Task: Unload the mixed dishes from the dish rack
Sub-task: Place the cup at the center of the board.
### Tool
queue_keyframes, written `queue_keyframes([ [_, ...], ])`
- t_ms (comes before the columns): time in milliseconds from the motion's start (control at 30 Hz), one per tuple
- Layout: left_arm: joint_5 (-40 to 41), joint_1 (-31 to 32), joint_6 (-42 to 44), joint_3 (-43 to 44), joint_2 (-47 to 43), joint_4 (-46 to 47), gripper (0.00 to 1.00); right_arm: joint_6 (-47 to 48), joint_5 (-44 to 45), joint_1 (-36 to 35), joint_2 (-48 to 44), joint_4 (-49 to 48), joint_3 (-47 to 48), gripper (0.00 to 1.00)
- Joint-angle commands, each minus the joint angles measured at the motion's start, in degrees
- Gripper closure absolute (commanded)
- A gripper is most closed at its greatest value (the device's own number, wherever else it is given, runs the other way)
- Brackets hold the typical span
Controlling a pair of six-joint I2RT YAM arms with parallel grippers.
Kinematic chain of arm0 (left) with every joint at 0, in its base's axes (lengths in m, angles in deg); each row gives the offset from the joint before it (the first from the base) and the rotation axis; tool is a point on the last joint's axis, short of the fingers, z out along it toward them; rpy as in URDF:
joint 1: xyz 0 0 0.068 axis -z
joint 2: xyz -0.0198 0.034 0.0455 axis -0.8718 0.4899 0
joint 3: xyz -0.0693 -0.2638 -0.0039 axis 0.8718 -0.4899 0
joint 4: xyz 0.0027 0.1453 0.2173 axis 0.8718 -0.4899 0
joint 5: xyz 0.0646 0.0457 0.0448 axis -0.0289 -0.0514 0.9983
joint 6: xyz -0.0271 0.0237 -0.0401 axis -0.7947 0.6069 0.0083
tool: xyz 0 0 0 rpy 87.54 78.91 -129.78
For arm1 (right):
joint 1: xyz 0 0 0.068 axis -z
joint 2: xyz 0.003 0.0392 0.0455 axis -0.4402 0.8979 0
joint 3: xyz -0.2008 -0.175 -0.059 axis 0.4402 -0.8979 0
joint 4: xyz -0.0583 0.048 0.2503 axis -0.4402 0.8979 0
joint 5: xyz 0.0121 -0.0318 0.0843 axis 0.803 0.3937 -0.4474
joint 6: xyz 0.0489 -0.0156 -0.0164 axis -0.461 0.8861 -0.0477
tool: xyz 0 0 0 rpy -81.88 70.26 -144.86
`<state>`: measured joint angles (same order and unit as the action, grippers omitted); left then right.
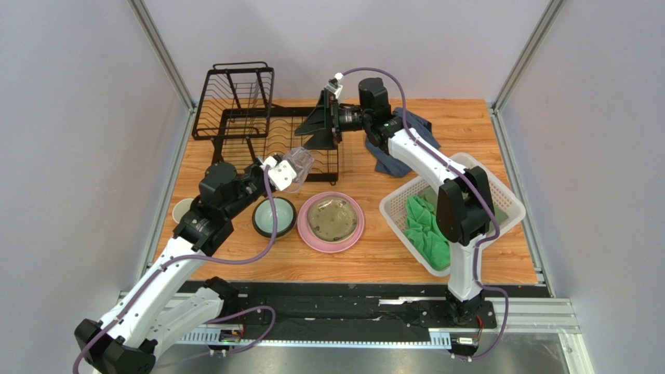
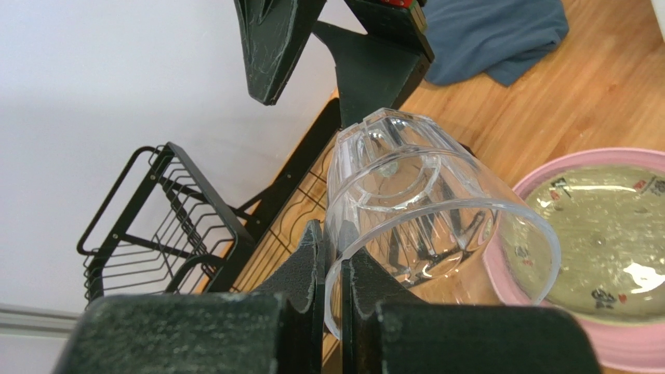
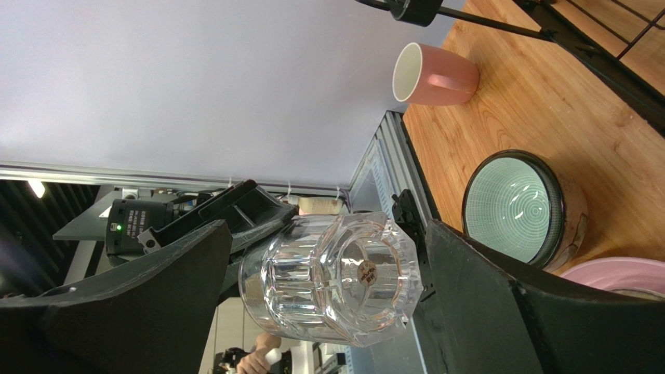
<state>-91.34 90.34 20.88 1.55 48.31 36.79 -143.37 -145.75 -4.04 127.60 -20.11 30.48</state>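
Observation:
Bare wood shows on the tabletop between the teal bowl and the mug. My left gripper will next swing back and down, tilt to point downward and let go of the tumbler (image 1: 295,165) there.
The clear glass tumbler (image 1: 295,165) hangs on its side above the table, just in front of the dish rack (image 1: 234,117). My left gripper (image 2: 334,243) is shut on the tumbler's (image 2: 421,210) rim, one finger inside and one outside. My right gripper (image 1: 314,128) stands open over the rack's flat tray. Its fingers (image 3: 156,296) stand wide on either side of the tumbler's base (image 3: 332,280) without touching it. On the table stand the pale teal bowl (image 1: 273,216), the pink mug (image 1: 182,209) and the pink plate (image 1: 306,234), which holds the tan-olive bowl (image 1: 332,218).
A white lattice basket (image 1: 499,204) holding green cloth (image 1: 425,222) sits at the right. A blue cloth (image 1: 398,128) lies behind the right arm. The rack's raised basket section (image 2: 172,226) stands at the back left, near the wall.

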Motion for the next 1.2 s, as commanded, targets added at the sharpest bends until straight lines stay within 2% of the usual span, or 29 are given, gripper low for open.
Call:
queue_keyframes([
  [0, 0.0, 0.3, 3.4, 6.4, -2.3, -9.7, 1.0, 3.6, -0.1, 0.7, -0.2, -0.3, 3.2, 0.01],
  [133, 3.6, 0.0, 8.0, 10.6, -2.8, -19.6, 1.0, 4.3, -0.2, 1.2, -0.5, -0.1, 2.8, 0.01],
  [300, 2.6, -2.8, 10.3, 15.3, -3.5, -36.2, 1.0, 5.1, -0.2, 1.2, -0.7, 1.9, 2.8, 0.01],
  [500, 2.4, -9.1, 13.8, 16.8, -5.5, -49.2, 1.0, 5.8, 0.1, 1.2, -0.9, 2.6, 2.6, 0.01],
  [600, -0.1, -14.4, 16.2, 17.3, -5.1, -55.3, 1.0, 6.5, 0.4, 1.2, -1.1, 3.2, 2.5, 0.01],
  [733, -2.7, -20.7, 20.1, 16.3, -5.1, -59.6, 1.0, 7.4, 0.4, 1.2, -1.3, 3.8, 2.5, 0.01],
  [933, -3.1, -25.7, 24.8, 15.0, -1.9, -62.8, 1.0, 7.9, 0.4, 1.1, -1.7, 4.1, 1.9, 0.01],
  [1167, -2.7, -28.7, 27.2, 11.9, 6.5, -59.0, 1.0, 8.9, 0.3, 1.1, -3.3, 4.3, 0.3, 0.02],
])
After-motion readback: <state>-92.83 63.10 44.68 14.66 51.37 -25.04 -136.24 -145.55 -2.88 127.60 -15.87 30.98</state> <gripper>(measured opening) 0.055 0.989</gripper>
